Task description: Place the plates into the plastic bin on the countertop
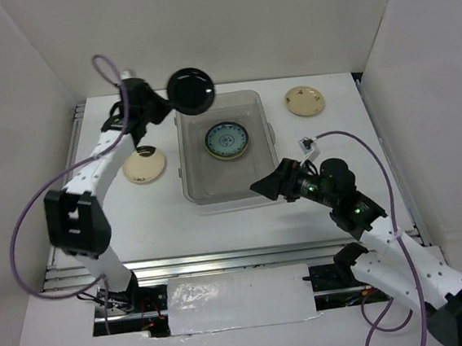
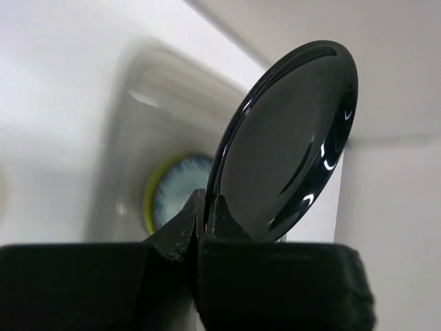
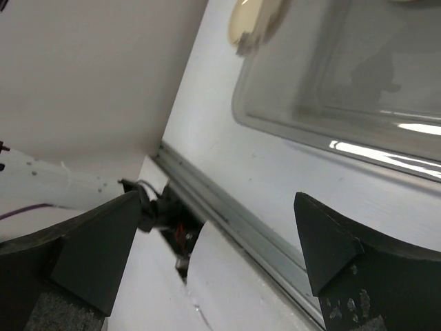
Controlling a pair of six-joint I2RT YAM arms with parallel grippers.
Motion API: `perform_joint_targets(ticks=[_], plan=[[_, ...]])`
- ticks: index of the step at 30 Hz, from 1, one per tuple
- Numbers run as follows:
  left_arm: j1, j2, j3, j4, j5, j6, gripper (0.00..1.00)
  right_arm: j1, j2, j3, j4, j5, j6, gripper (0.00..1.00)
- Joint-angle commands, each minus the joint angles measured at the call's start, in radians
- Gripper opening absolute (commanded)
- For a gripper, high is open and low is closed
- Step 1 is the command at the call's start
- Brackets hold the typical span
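Note:
My left gripper will next lower the black plate (image 1: 190, 91) onto the blue-patterned plate, toward the right in the top view, because the blue-patterned plate lies uncovered inside the bin (image 1: 200, 194).
My left gripper (image 1: 162, 108) is shut on the rim of a black plate (image 1: 190, 91), holding it raised and roughly flat, face up, over the far left corner of the plastic bin (image 1: 200, 194); the wrist view shows the plate (image 2: 289, 145) pinched between the fingertips (image 2: 180, 224). A blue-patterned plate with a lime green rim (image 1: 227, 140) lies inside the bin and shows blurred in the left wrist view (image 2: 172, 196). A cream plate with dark marks (image 1: 144, 165) lies left of the bin, another cream plate (image 1: 304, 100) to its far right. My right gripper (image 1: 263, 186) is open and empty at the bin's near right corner (image 3: 331, 103).
The metal rail (image 1: 223, 260) runs along the near edge of the countertop, also in the right wrist view (image 3: 234, 221). White walls enclose the left, right and back. A cream plate (image 3: 255, 21) shows at the top of the right wrist view.

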Motion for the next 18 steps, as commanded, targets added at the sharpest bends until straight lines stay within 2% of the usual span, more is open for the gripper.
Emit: perform_joint_targets(ticks=[1, 7, 9, 14, 18], plan=[[-0.114, 0.166, 0.152, -0.130, 0.128, 0.137, 0.00, -0.068, -0.100, 0.059, -0.171, 0.057, -0.039, 1.00], [-0.186, 0.361, 0.310, -0.204, 0.131, 0.166, 0.00, -0.181, -0.186, 0.098, -0.312, 0.019, -0.081, 1.00], [-0.203, 0.389, 0.351, -0.259, 0.090, 0.171, 0.00, -0.206, -0.209, 0.104, -0.338, -0.001, -0.085, 1.00], [-0.186, 0.406, 0.326, -0.225, 0.082, 0.146, 0.00, -0.221, -0.249, 0.098, -0.347, -0.023, -0.081, 1.00], [-0.167, 0.443, 0.391, -0.242, 0.086, 0.146, 0.00, -0.224, -0.243, 0.104, -0.349, -0.044, -0.085, 1.00]])
